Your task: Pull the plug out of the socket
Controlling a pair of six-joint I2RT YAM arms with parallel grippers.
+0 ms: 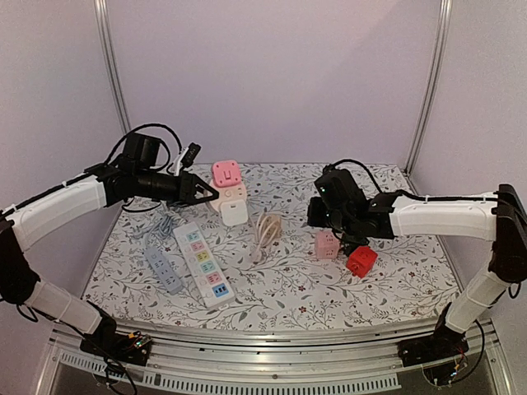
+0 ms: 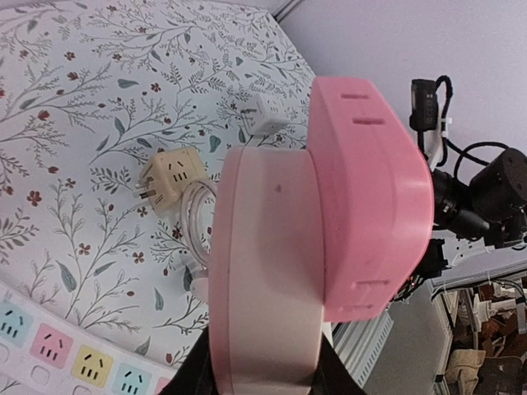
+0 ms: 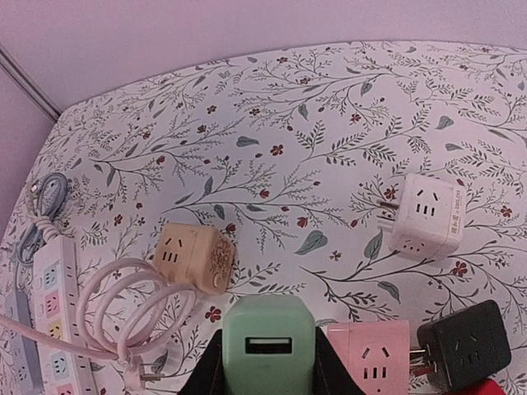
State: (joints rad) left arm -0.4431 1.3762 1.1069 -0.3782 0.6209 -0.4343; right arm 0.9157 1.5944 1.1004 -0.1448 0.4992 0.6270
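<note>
The cloth between the coiled pink cable and the pink cube (image 1: 327, 244) is empty, so my right gripper should move down and toward the cable next, onto that spot.
My left gripper (image 2: 263, 378) is shut on a pale pink-white rounded socket body (image 2: 263, 263), lifted off the table. A brighter pink block (image 2: 370, 197) sits joined to its side. From above, that pink block (image 1: 226, 173) shows at the tip of the left gripper (image 1: 210, 195). My right gripper (image 3: 268, 370) is shut on a green plug (image 3: 268, 341) with a USB slot facing the camera. The plug hangs free, just above a pink socket cube (image 3: 370, 358) on the table. In the top view the right gripper (image 1: 325, 218) hovers over that cube (image 1: 327, 244).
A black cube (image 3: 463, 354) and a red cube (image 1: 361, 261) lie beside the pink cube. A beige cube (image 3: 193, 255) and a white cube (image 3: 424, 216) rest on the floral cloth. A coiled pink cable (image 1: 268, 230), a white power strip (image 1: 203, 263) and a grey strip (image 1: 163, 267) lie to the left.
</note>
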